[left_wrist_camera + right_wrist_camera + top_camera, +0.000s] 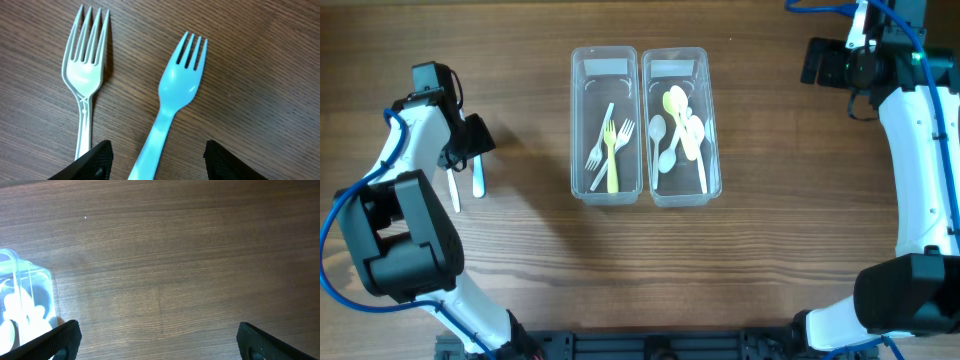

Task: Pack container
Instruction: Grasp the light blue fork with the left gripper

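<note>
My left gripper needs to go down next onto the blue fork's handle, close behind the fork's head, and close, because the handle is between my open fingers.
Two clear containers stand side by side mid-table: the left one (pixel 582 120) holds several forks, the right one (pixel 712 120) holds several spoons. A light blue fork (pixel 172 102) and a white fork (pixel 83 80) lie flat on the wood at the left; they also show in the overhead view, the blue fork (pixel 478 180) beside the white fork (pixel 454 190). My left gripper (pixel 157 160) is open, its fingers on either side of the blue fork's handle, just above it. My right gripper (pixel 157 340) is open and empty over bare wood at the far right, with the spoon container's corner (pixel 30 287) at its left.
Both arm bases stand at the table's front edge, the left (pixel 410 240) and the right (pixel 910 290). Bare wood lies between the loose forks and the containers.
</note>
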Available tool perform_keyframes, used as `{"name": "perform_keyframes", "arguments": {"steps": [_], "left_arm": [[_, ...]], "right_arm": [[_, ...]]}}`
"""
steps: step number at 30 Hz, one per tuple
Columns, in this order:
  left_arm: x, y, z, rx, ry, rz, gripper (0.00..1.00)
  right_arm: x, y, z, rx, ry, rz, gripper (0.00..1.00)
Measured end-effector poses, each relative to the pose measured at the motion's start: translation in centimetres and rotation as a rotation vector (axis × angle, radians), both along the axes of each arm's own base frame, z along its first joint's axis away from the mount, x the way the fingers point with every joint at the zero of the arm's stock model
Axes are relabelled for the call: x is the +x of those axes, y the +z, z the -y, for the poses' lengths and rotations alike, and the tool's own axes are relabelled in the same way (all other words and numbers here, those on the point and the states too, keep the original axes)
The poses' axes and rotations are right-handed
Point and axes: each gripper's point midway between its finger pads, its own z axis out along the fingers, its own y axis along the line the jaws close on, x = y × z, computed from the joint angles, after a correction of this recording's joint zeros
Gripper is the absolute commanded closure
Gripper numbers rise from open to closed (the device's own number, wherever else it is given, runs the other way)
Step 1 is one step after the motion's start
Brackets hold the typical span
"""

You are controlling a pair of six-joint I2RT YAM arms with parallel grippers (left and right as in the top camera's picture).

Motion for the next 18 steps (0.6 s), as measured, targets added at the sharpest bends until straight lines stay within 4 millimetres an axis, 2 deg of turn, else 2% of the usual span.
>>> {"name": "perform_keyframes", "arguments": {"steps": [3, 11, 18], "left_arm": [[0.1, -0.2, 0.1, -0.006, -0.014, -0.002, 0.37], [-0.1, -2.3, 0.2, -0.017, -0.024, -0.043, 0.37], [0.1, -2.5, 0.2, -0.019, -0.026, -0.036, 0.34]], "right_arm": [[0.0, 0.0, 0.0, 0.000, 0.000, 0.000, 0.00], [0.0, 0.0, 0.0, 0.000, 0.000, 0.000, 0.00], [0.0, 0.0, 0.0, 0.000, 0.000, 0.000, 0.00]]}}
